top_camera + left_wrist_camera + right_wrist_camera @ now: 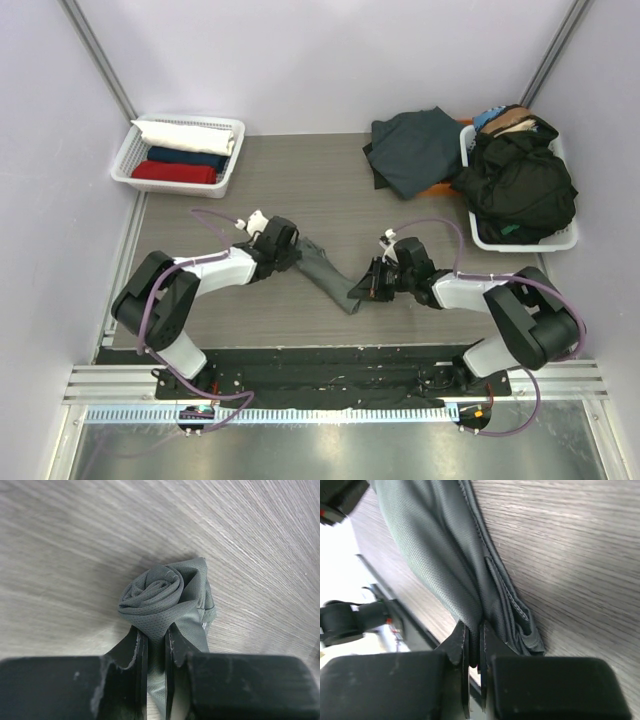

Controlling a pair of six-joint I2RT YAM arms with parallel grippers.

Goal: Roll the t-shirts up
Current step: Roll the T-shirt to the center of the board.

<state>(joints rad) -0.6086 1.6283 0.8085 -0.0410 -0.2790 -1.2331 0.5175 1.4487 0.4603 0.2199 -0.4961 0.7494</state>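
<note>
I should next pull the roll's end in my left gripper back and left in the top view onto bare tabletop, ease its slant and release it.
A grey-green t-shirt [328, 272] lies as a long, narrow roll on the table between my two grippers. My left gripper [297, 258] is shut on its upper-left end. In the left wrist view the spiral end of the t-shirt [152, 595] shows just beyond the left gripper [155, 640], with fabric pinched between the jaws. My right gripper [362, 288] is shut on the lower-right end. In the right wrist view the right gripper [474, 630] pinches a fold of the t-shirt [435, 555], and its hemmed layers bunch to the right of the jaws.
A white lattice basket [128, 160] at the back left holds rolled white, navy and red shirts. A dark teal shirt [415, 150] lies flat at the back right. Beside it, another white basket [568, 240] is heaped with black clothing [520, 185].
</note>
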